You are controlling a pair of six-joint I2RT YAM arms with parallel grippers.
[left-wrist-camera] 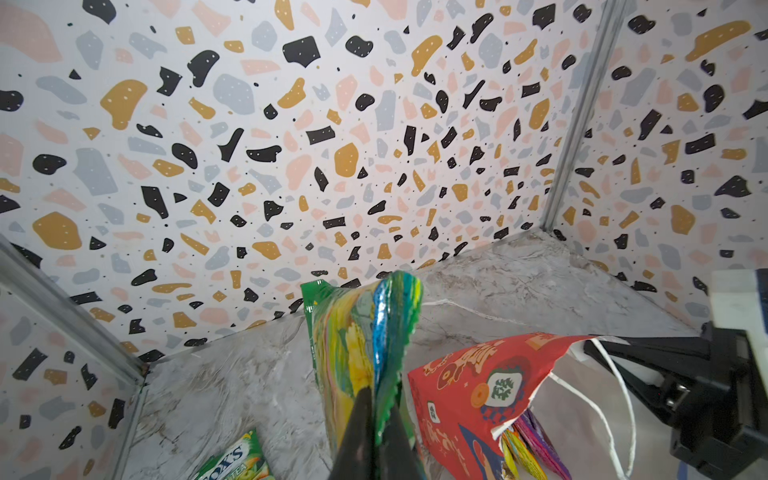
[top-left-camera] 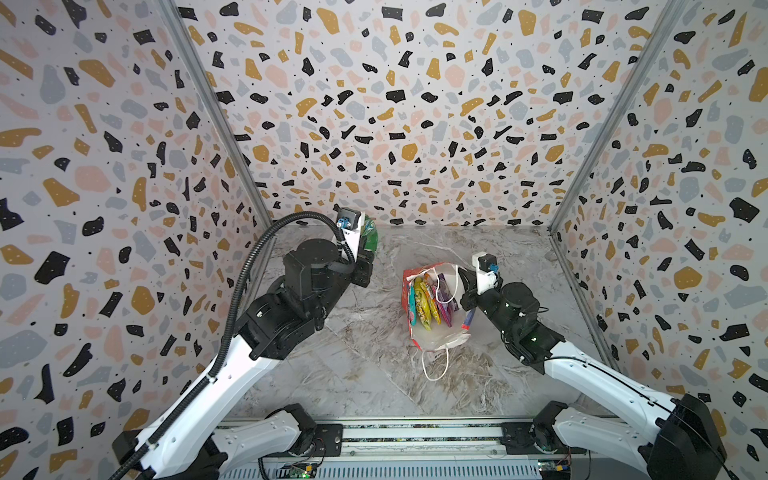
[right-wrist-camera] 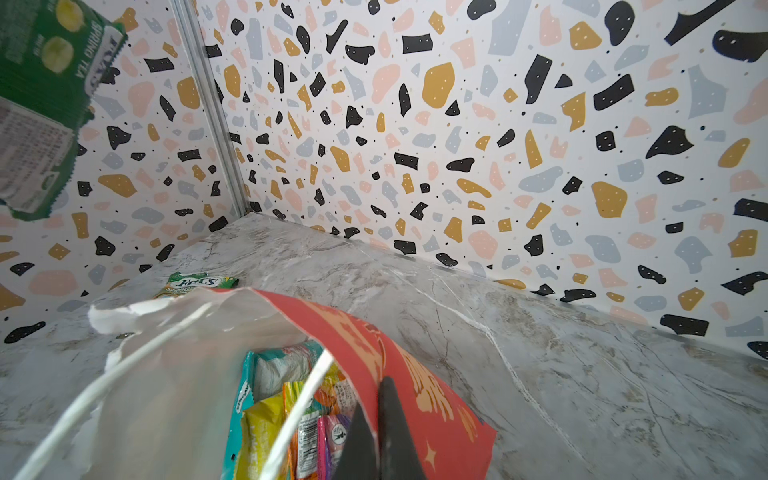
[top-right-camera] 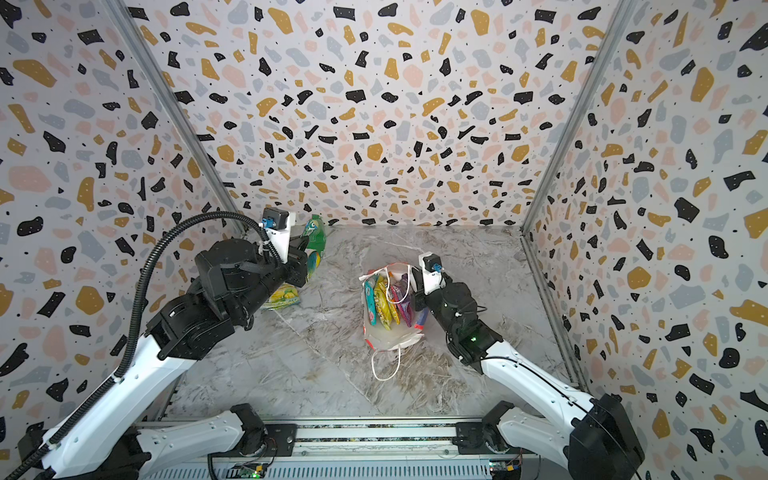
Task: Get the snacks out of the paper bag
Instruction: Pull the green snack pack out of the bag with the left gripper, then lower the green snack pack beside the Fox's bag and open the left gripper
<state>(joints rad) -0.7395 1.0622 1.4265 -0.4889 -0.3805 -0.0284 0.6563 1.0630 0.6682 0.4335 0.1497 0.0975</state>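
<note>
Bare marble lies on the bag side of the flat FOX'S packet, so I should lower my left gripper there, tilt it over, and let go of the packet it is holding.
The red paper bag [top-left-camera: 409, 276] [right-wrist-camera: 374, 340] stands open mid-table. My right gripper [right-wrist-camera: 376, 386] [top-right-camera: 415, 286] is shut on its right wall at the rim. Inside stand teal [right-wrist-camera: 282, 365], yellow [right-wrist-camera: 262, 432], orange [right-wrist-camera: 307, 419] and purple [right-wrist-camera: 332, 436] snacks. My left gripper [left-wrist-camera: 376, 399] is shut on a green-yellow FOX'S packet [left-wrist-camera: 357, 332] [top-right-camera: 316, 235], held upright above the table left of the bag. A second green FOX'S packet [top-right-camera: 282, 297] [left-wrist-camera: 235, 461] lies flat on the table under the left arm.
Terrazzo-patterned walls [top-left-camera: 415, 124] close the marble table [top-left-camera: 353, 374] on the left, back and right. A white cord handle [top-left-camera: 436, 365] trails on the table in front of the bag. A metal rail [top-left-camera: 415, 432] runs along the front edge.
</note>
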